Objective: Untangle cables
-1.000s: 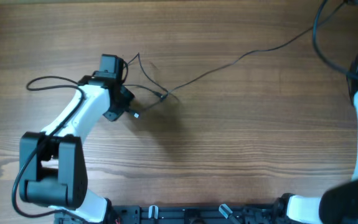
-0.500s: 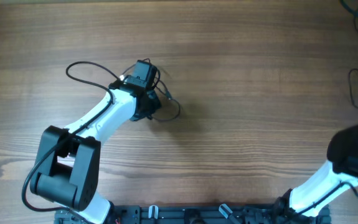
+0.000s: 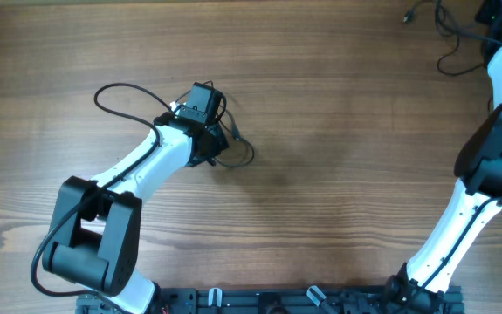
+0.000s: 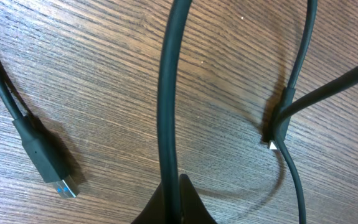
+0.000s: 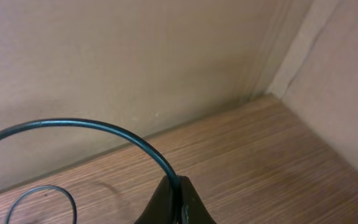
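Observation:
The bare wood beside the loops is clear, so next I need to swing my left gripper to the right in the overhead view over that spot and release the cable.
My left gripper (image 3: 216,143) is shut on a thin black cable (image 4: 168,93), low over the wood left of centre. That cable lies in small loops (image 3: 237,153) beside the fingers. In the left wrist view a USB plug end (image 4: 48,163) lies at the left and a small plug (image 4: 277,134) at the right. My right gripper (image 5: 177,202) is shut on another thin black cable (image 5: 91,126), at the far right back corner (image 3: 495,17). That cable's loop (image 3: 451,52) and plug end (image 3: 408,16) lie near the back edge.
The thicker black arm cable (image 3: 120,96) arcs off the left arm. A beige wall (image 5: 135,62) and corner stand close behind the right gripper. The arm bases (image 3: 259,301) sit at the front edge.
The cables have come apart: the long cord that ran across the table has been drawn to the far right corner. The right arm moved down to the back; the left arm shifted right, then held.

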### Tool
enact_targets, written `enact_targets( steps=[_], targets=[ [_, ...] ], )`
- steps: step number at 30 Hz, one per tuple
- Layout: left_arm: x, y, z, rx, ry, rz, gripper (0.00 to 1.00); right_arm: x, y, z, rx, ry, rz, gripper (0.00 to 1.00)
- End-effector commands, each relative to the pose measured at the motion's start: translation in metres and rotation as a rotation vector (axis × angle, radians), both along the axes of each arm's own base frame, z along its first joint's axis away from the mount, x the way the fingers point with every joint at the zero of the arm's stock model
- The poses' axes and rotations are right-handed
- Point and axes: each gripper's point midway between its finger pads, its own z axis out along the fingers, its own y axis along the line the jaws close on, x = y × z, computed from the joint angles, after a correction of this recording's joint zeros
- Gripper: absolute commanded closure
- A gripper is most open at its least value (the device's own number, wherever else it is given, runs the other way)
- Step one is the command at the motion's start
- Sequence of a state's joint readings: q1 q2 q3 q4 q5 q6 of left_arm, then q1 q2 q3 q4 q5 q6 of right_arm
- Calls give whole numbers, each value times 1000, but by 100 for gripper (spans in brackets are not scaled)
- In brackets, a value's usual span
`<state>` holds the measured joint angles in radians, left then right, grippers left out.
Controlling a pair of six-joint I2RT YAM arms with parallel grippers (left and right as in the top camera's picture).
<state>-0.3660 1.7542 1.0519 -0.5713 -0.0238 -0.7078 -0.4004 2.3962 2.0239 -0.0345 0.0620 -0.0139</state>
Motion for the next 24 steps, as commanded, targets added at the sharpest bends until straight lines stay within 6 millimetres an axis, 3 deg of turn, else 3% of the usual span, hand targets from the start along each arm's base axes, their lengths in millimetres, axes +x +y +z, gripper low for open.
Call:
enact_targets(
  steps=[1, 3, 5, 9, 11, 13, 16, 19, 20, 21, 24],
  targets=[
    [-3, -3, -5, -5, 14, -20, 96, -8, -35, 8, 16, -71, -62, 93],
    [-3, -3, -5, -12, 16, 6, 96, -16, -56, 18, 27, -119, -103, 94],
    [-3, -3, -5, -19, 18, 30, 96, -20, -64, 12, 93, -137, -98, 89],
    [-3, -3, -5, -19, 19, 30, 96, -33, -58, -33, 165, 14, -70, 0],
    [-4, -5, -5, -29, 22, 27, 96, -41, -53, -42, 189, 72, -69, 0],
    [-5, -8, -5, -44, 28, 22, 96, -47, -48, -33, 233, 80, -84, 0],
    [-6, -16, -4, -88, 36, 8, 96, -58, -38, -3, 300, 64, -102, 0],
    [4, -44, 5, -211, -5, -42, 96, -70, -3, 37, 377, 67, 18, 0],
    [10, -61, 13, -282, -39, -79, 96, -76, 18, 47, 430, 88, 81, 0],
    [23, -107, 41, -469, -139, -198, 96, -85, 42, 51, 493, 128, 134, 0],
    [27, -169, 91, -684, -307, -400, 96, -99, 73, 42, 588, 212, 188, 0]
  ],
)
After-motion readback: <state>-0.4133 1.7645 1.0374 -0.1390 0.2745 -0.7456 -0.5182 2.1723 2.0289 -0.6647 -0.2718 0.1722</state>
